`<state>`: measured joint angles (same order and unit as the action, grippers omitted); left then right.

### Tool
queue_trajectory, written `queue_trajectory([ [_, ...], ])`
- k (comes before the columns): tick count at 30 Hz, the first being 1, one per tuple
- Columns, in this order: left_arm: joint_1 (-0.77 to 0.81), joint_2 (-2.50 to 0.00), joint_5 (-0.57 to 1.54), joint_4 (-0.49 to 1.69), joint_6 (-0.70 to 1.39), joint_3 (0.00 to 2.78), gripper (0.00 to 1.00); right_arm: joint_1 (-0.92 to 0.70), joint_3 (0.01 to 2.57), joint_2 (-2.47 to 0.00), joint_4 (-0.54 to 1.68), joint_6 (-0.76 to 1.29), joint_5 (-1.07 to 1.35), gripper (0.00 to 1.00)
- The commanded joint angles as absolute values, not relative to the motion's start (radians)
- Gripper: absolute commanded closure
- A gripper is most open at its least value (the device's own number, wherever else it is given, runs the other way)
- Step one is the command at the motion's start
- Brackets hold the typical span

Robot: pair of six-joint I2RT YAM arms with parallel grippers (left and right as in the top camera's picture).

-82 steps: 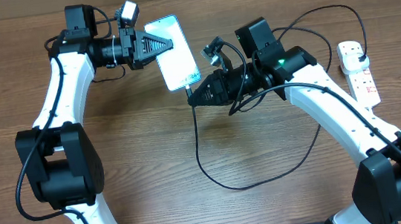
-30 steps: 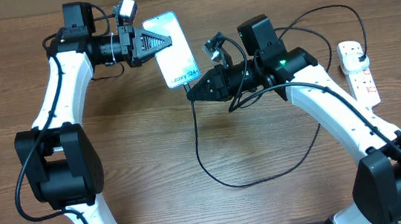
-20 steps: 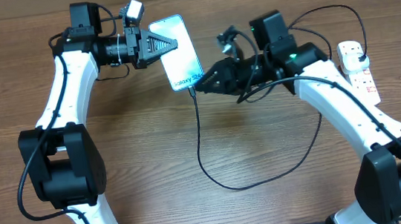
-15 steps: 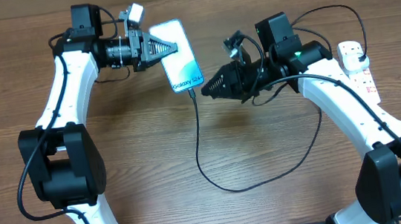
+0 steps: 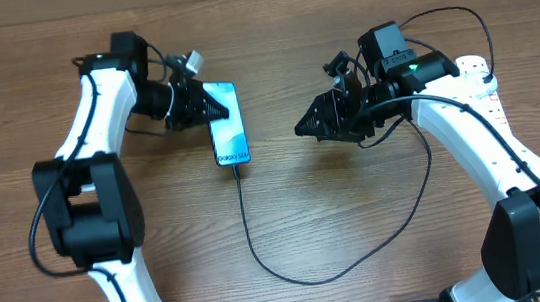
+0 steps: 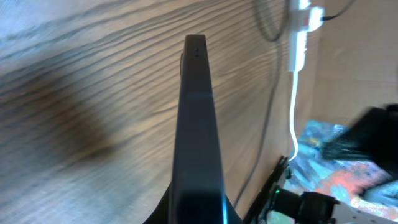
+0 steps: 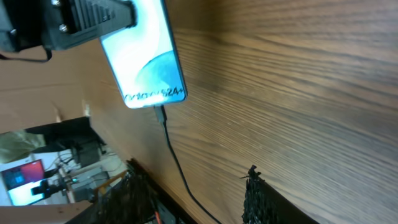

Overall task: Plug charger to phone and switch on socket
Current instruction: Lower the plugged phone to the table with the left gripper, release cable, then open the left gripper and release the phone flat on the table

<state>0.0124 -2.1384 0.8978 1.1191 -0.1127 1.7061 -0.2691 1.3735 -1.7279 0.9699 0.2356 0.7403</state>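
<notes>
My left gripper comes down next, sets the phone on the tabletop below and releases it, since the charger's connector sits in the phone's bottom port.
The phone shows its blue screen up, and my left gripper is shut on its top end. In the left wrist view the phone appears edge-on between the jaws of my left gripper. The charger's connector sits in the phone's bottom port. Its black cable loops across the table toward the socket, which my right arm partly hides. My right gripper stands open and empty to the right of the phone, apart from it; in the wrist view my right gripper has only table and cable between its fingers.
The socket and its thick white cord lie at the table's far right. A slack cable loop reaches toward the front edge. Cardboard borders the table's back.
My right gripper opened, let go of the connector and drew back to the right. My left arm carried the phone left and down with the cable still in it.
</notes>
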Motion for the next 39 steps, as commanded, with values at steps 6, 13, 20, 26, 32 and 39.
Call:
queue_trajectory([
  [6, 0.005, -2.288, 0.883, 1.123, -0.168, 1.703, 0.96, -0.302, 1.391, -1.73, 0.989, 0.228, 0.67, 0.43],
  [13, 0.006, -2.346, 0.883, 1.126, -0.168, 1.703, 0.96, -0.303, 1.391, -1.73, 0.994, 0.227, 0.669, 0.43],
  [20, 0.006, -2.349, 0.834, 1.123, -0.168, 1.703, 0.75, -0.303, 1.391, -1.73, 1.002, 0.227, 0.654, 0.43],
  [26, 0.006, -2.349, 0.747, 1.128, -0.155, 1.703, 0.69, -0.303, 1.391, -1.73, 1.002, 0.228, 0.654, 0.43],
  [32, 0.007, -2.349, 0.691, 1.125, -0.153, 1.703, 0.64, -0.303, 1.391, -1.73, 1.003, 0.228, 0.651, 0.42],
  [39, 0.007, -2.349, 0.687, 1.122, -0.153, 1.703, 0.65, -0.303, 1.391, -1.73, 1.01, 0.228, 0.644, 0.43],
])
